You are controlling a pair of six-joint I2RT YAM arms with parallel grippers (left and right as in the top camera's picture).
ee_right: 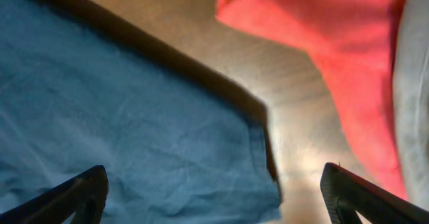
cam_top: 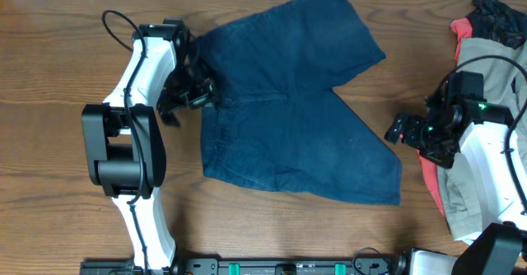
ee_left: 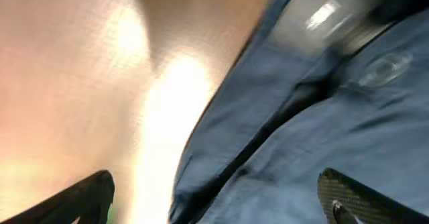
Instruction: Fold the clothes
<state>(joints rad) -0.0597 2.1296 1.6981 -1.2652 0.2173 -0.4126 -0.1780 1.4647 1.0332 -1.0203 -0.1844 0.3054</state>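
Bare table beside the near corner of the leg hem (cam_top: 395, 199) (ee_right: 271, 209) leaves a finger room, so next my right gripper should move back and down, turning over that corner.
The dark navy denim shorts (cam_top: 288, 110) lie flat mid-table, waistband to the left, two wide legs spreading right. My left gripper (cam_top: 191, 94) is open at the waistband's left edge; in the left wrist view its fingers straddle the waistband edge (ee_left: 268, 150), with a metal button (ee_left: 322, 19) nearby. My right gripper (cam_top: 398, 130) is open just right of the near leg's hem; in the right wrist view the hem corner (ee_right: 201, 157) lies between its fingers.
A pile at the right edge holds a red cloth (cam_top: 430, 176), a beige garment (cam_top: 494, 69) and a dark item (cam_top: 498, 16). The red cloth also shows in the right wrist view (ee_right: 335, 43). The wooden table (cam_top: 49, 77) surrounds the shorts.
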